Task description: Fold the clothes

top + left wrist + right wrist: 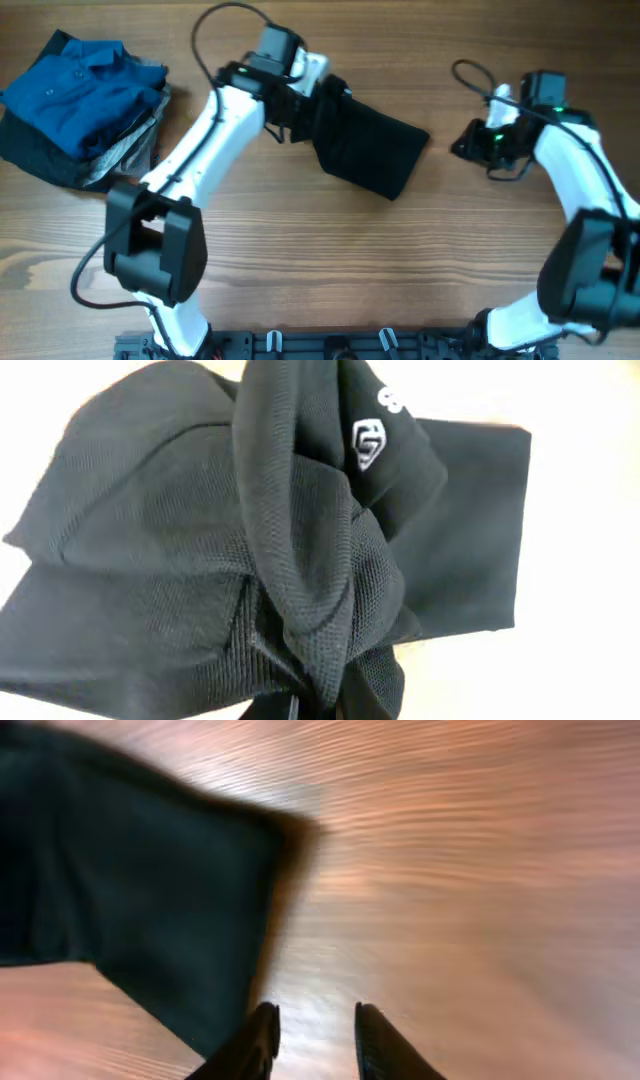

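Next, the left gripper lowers the shirt's bunched fold onto the table beside the shirt's flat part and releases it. This end of the shirt hangs lifted above the table, hence the move.
The black T-shirt lies folded into a narrow rectangle at the table's middle back, its left end lifted. My left gripper is shut on a bunched fold of that end. In the left wrist view the black fabric leaves the right side of the frame bare, with a white printed logo near the top, and the fingertips show at the bottom edge, pinching the cloth. My right gripper is open and empty, a little to the right of the shirt. In the right wrist view the shirt's edge lies left of the open fingers.
A blue collared shirt lies on grey and charcoal folded garments at the back left corner. Cables loop above both arms. Bare wooden table stretches in front of the shirt.
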Controlling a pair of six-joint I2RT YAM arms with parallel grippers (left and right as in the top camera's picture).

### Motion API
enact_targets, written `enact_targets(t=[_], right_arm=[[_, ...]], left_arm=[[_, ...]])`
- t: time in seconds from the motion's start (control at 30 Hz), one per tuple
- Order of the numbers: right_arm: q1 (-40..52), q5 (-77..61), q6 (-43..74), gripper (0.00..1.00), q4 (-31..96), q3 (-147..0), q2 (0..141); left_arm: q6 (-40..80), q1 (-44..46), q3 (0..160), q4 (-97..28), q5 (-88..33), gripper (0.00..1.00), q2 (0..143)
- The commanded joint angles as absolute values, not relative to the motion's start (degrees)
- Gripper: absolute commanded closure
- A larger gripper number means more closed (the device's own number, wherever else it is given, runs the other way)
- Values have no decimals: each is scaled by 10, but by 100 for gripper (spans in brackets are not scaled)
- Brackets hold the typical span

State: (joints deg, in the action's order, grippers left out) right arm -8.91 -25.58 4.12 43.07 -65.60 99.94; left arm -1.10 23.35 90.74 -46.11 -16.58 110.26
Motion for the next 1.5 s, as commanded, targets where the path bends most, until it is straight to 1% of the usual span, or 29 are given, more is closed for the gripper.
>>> enact_targets(t=[0.0, 0.1, 0.2, 0.3, 0.33, 0.37, 0.43, 0.47, 0.5, 0.53, 0.57, 0.6, 0.63, 0.67, 0.7, 0.77, 0.87, 0.93, 1.0, 1.1, 1.17, 1.2, 1.27, 1.47], right_arm=[[-45, -348, 40, 73, 370, -631, 1047], [-15, -363, 62, 77, 328, -630, 1083], [14, -391, 68, 76, 291, -630, 1105], [29, -391, 92, 77, 270, -630, 1108], [31, -390, 97, 78, 270, -630, 1108], [32, -383, 110, 80, 270, -630, 1108], [34, -360, 139, 82, 270, -630, 1110], [36, -360, 140, 82, 270, -630, 1113], [39, -360, 141, 82, 270, -630, 1117], [43, -358, 142, 82, 270, -630, 1122], [48, -342, 153, 84, 276, -630, 1131], [50, -244, 233, 91, 319, -630, 1145], [48, -185, 272, 92, 346, -630, 1149], [43, -126, 311, 93, 375, -630, 1149], [36, -77, 335, 94, 397, -630, 1149], [9, -15, 328, 94, 423, -631, 1145], [-35, 3, 284, 93, 445, -643, 1145], [-53, 40, 285, 93, 463, -653, 1145], [-72, 87, 278, 92, 480, -666, 1145], [-86, 117, 194, 87, 488, -684, 1145], [-86, 166, 204, 87, 499, -691, 1145], [-86, 183, 213, 87, 502, -692, 1145], [-86, 185, 212, 87, 503, -692, 1145], [-86, 166, 211, 87, 506, -692, 1145]], left_arm=[[-58, 267, 912, -470, -96, 96, 1098], [-58, 272, 912, -480, -60, 96, 1098], [-58, 266, 912, -485, -48, 96, 1098], [-57, 250, 912, -495, -37, 96, 1094], [-57, 241, 912, -502, -28, 96, 1094], [-57, 233, 912, -508, -22, 93, 1094], [-58, 206, 912, -522, -17, 82, 1094], [-58, 195, 912, -525, -17, 66, 1094], [-58, 185, 912, -526, -17, 60, 1094], [-58, 176, 912, -526, -17, 51, 1094], [-57, 161, 912, -527, -17, 21, 1094], [-57, 139, 912, -531, -17, 9, 1094], [-57, 132, 912, -535, -18, 4, 1094], [-57, 126, 912, -540, -19, 2, 1094], [-57, 121, 912, -546, -19, 1, 1094], [-57, 114, 912, -563, -37, 0, 1094], [-57, 113, 910, -575, -105, 0, 1095], [-57, 113, 905, -569, -140, 0, 1098], [-55, 113, 897, -559, -195, 0, 1106], [-48, 115, 881, -529, -318, 0, 1136], [-15, 117, 869, -491, -373, 0, 1160], [-6, 122, 865, -467, -419, 0, 1177], [-4, 132, 864, -441, -466, 0, 1200], [39, 177, 865, -368, -468, 0, 1253]])
